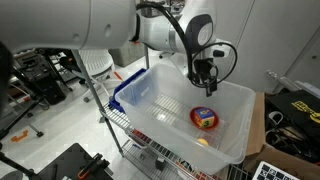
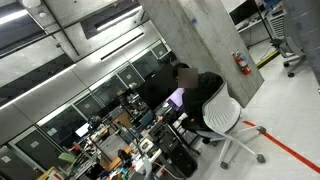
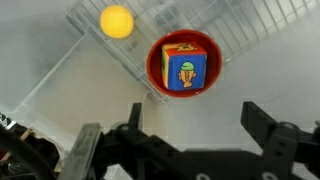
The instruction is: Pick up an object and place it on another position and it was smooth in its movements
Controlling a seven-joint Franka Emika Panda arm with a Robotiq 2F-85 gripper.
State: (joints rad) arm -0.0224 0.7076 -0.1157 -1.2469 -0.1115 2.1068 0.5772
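My gripper lowers into the red bowl over the cube's blue side (image 1: 207, 121) (image 3: 187, 74) next, since the cube is below it, toward the top of the wrist view.
The small multicoloured cube (image 3: 186, 68) with blue, yellow and red faces sits inside the round red bowl (image 3: 158, 70) on the floor of the translucent whitish tub (image 3: 60, 120). In an exterior view the cube (image 1: 206, 117) shows in the bowl (image 1: 196, 121) inside the tub (image 1: 170, 85). My gripper (image 3: 190, 125) is open and empty, above bare tub floor beside the bowl. In the exterior view the gripper (image 1: 204, 84) hangs over the tub's far side, above the bowl.
A small yellow-orange lump (image 3: 117, 21) lies on the tub floor near the bowl, also seen in an exterior view (image 1: 203, 143). The tub rests on a wire rack (image 1: 130, 125). A blue bin (image 1: 124, 92) stands beside it. The other exterior view shows a seated person (image 2: 195, 90) in a lab.
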